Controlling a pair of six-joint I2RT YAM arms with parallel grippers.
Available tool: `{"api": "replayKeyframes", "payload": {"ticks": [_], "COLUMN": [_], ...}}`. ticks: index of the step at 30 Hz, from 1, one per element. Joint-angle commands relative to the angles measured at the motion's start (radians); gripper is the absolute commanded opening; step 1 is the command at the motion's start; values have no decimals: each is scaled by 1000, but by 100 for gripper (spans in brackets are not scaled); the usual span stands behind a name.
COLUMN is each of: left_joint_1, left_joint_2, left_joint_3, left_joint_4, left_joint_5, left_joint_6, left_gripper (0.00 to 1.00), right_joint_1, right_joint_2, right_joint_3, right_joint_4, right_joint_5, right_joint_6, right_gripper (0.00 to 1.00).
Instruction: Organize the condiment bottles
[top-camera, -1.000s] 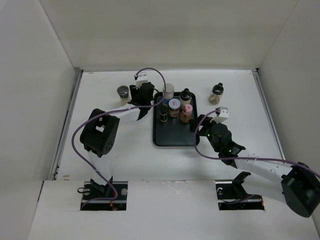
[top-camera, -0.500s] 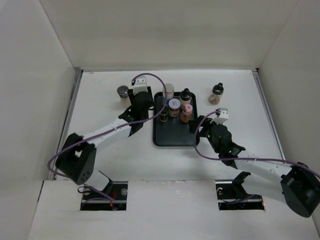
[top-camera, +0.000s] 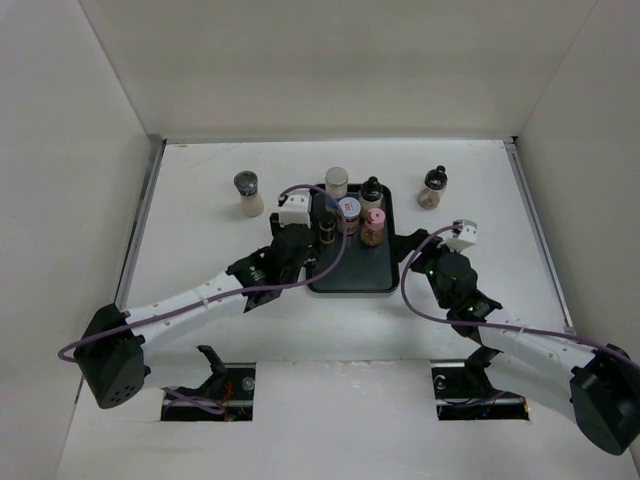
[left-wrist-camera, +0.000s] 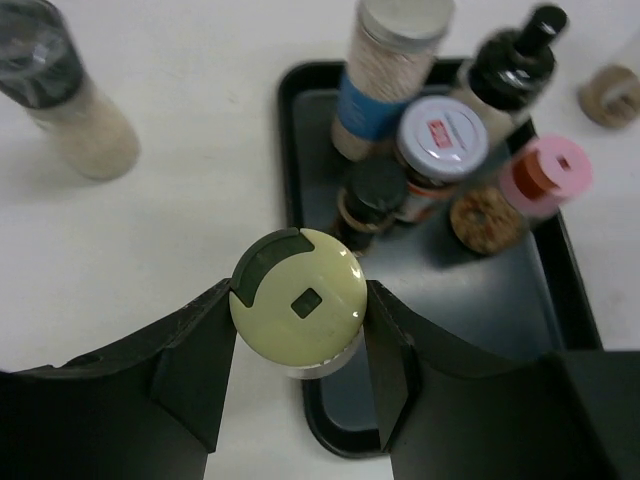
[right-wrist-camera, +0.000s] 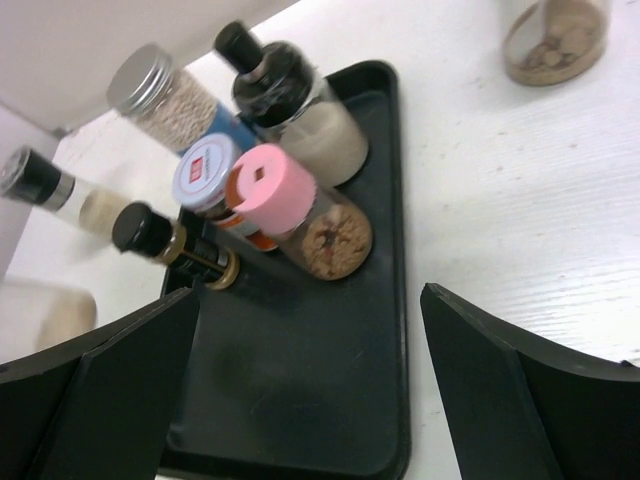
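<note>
The bottom of the tray is bare to the right in the top view. My left gripper will next carry the bottle with the pale yellow cap there and lower it beside the pink-capped jar (top-camera: 375, 220).
My left gripper (top-camera: 306, 256) is shut on a bottle with a pale yellow cap (left-wrist-camera: 298, 310) and holds it over the left edge of the black tray (top-camera: 350, 268), near its front. On the tray's far half stand a silver-capped bottle (top-camera: 337, 180), a black-capped bottle (top-camera: 372, 190), a white-capped jar (top-camera: 349, 209), a pink-capped jar (top-camera: 375, 220) and a small black-capped bottle (top-camera: 326, 228). My right gripper (top-camera: 408, 255) is open and empty at the tray's right side, above its bare front part (right-wrist-camera: 300, 330).
A grey-capped grinder (top-camera: 247, 192) stands on the table left of the tray. A black-capped jar (top-camera: 432, 188) stands right of it. White walls close in the table on the left, back and right.
My left arm has drawn back from the far left of the tray toward its front left edge, carrying the yellow-capped bottle. My right gripper has shifted slightly to the right.
</note>
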Motion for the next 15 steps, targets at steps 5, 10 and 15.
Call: {"api": "replayKeyframes", "payload": {"ticks": [5, 10, 15], "left_joint_1": [-102, -117, -98], "left_joint_2": [71, 239, 390], "left_joint_3": [-2, 75, 142], "left_joint_4": [143, 263, 332], "left_joint_5": [128, 177, 190], "left_joint_6": [-125, -91, -54], "left_gripper": [25, 25, 24], "right_joint_1": [-74, -108, -116], "right_joint_2": [-24, -27, -39], "right_joint_3": [-34, -45, -50], "right_joint_4": [25, 25, 25], "right_joint_5": [24, 0, -5], "right_joint_6": [84, 110, 108], "right_gripper": [100, 100, 100]}}
